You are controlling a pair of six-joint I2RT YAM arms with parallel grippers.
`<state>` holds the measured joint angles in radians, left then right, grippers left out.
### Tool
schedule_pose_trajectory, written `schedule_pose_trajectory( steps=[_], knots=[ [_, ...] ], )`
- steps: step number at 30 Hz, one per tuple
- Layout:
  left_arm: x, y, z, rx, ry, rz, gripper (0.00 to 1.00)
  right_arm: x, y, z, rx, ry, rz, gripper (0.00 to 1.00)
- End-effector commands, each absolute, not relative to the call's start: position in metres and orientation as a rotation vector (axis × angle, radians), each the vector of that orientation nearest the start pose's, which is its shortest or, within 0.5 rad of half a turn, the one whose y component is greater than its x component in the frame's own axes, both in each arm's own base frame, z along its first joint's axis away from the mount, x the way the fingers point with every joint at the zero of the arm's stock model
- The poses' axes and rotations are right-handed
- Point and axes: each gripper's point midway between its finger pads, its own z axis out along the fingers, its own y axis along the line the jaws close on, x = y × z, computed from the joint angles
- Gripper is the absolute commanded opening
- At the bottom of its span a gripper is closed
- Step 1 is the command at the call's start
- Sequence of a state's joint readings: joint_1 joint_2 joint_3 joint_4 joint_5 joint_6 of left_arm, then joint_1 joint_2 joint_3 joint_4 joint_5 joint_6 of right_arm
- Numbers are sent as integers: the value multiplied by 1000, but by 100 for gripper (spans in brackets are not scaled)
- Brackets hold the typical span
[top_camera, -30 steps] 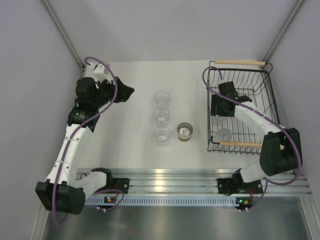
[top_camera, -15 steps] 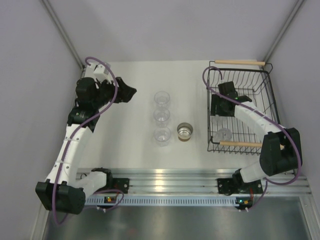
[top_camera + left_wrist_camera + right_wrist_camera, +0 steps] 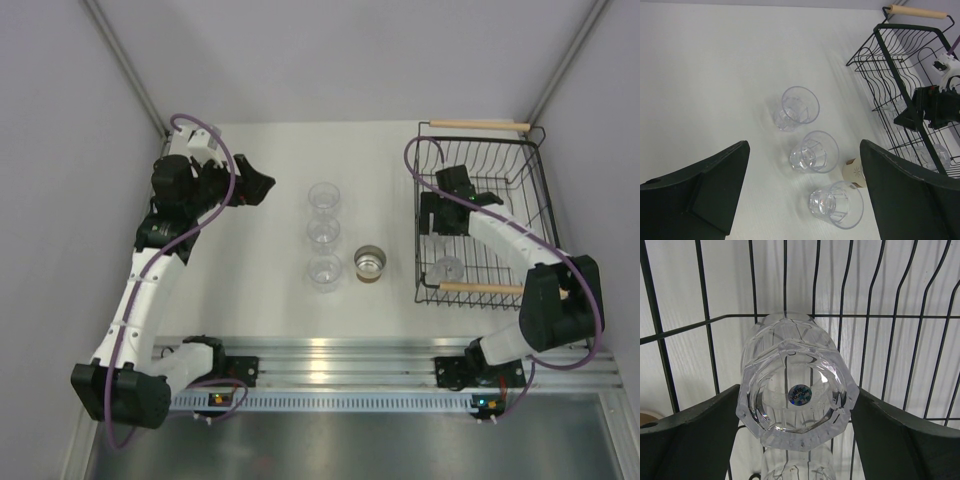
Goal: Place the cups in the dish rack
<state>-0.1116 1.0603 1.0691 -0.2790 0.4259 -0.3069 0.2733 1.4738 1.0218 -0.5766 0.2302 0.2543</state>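
The far tumbler's unblocked facing rim is below my left gripper, to its right in the top view, so I will move that gripper across and down onto the rim next.
Three clear tumblers stand upright in a column mid-table: far (image 3: pixel 323 196), middle (image 3: pixel 322 232), near (image 3: pixel 324 271). The silver and tan cup (image 3: pixel 371 263) stands right of the near one. The left wrist view shows the tumblers (image 3: pixel 814 151) and the tan cup (image 3: pixel 855 172). My left gripper (image 3: pixel 257 186) is open and empty, left of the column and above the table (image 3: pixel 802 145). The black wire dish rack (image 3: pixel 532 190) is at the right. My right gripper (image 3: pixel 441 214) is inside it, opening around a clear tumbler (image 3: pixel 797 400) standing base up. Another tumbler (image 3: pixel 448 268) lies in the rack's near end.
Grey walls close in the table on the left, right and far sides. The rack's wooden handles (image 3: pixel 478 125) sit at its far and near ends. A metal rail (image 3: pixel 330 360) with both arm bases runs along the near edge.
My left gripper has opened wider. My right gripper has stayed almost still in the rack.
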Motion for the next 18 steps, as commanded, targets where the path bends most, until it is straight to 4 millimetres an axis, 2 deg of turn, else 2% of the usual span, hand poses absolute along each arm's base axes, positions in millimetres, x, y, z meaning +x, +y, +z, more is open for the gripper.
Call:
schedule_pose_trajectory(
  steps=[1, 8, 18],
  knots=[
    [333, -120, 311, 134, 1846, -668, 97, 332, 63, 103, 40, 2515, -116, 85],
    [333, -120, 309, 136, 1850, -670, 98, 333, 57, 122, 61, 2458, -135, 87],
    [334, -121, 307, 136, 1857, -672, 98, 327, 47, 174, 86, 2348, -153, 88]
  ],
)
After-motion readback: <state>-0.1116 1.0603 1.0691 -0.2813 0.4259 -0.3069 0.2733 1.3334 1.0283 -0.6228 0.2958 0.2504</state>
